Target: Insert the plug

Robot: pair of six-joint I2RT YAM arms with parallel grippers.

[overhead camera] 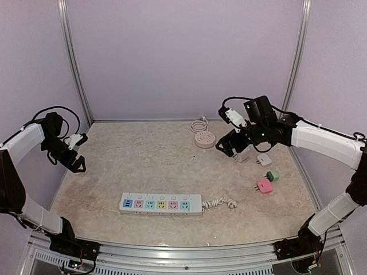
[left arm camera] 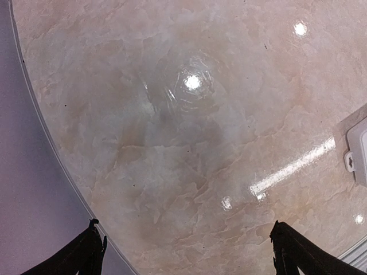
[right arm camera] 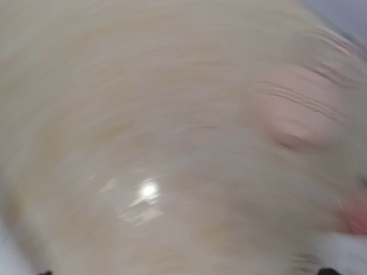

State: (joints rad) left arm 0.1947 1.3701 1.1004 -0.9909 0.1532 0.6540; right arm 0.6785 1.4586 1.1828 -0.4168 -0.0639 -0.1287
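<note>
The small pale piece [overhead camera: 242, 157] [right arm camera: 339, 252] is below the gripper's empty fingers and to their right in the top view, so my right gripper should move that way next and go down onto it.
A white power strip [overhead camera: 160, 204] with several coloured sockets lies near the front of the table. Its corner shows at the right edge of the left wrist view [left arm camera: 358, 150]. Three small plugs lie at the right: white [overhead camera: 264, 160], green [overhead camera: 273, 175] and pink [overhead camera: 264, 185]. My right gripper [overhead camera: 231, 150] hangs high over the table, left of the white plug, jaws spread and empty. A small pale piece [overhead camera: 242, 157] lies right beside it. The right wrist view is smeared by motion. My left gripper [left arm camera: 192, 252] is open over bare table at the far left [overhead camera: 74, 159].
A round pink socket [overhead camera: 204, 139] with a coiled white cord [overhead camera: 199, 125] sits at the back, left of the right gripper. The power strip's cord [overhead camera: 222, 203] curls off its right end. Metal frame posts and lilac walls close the table in.
</note>
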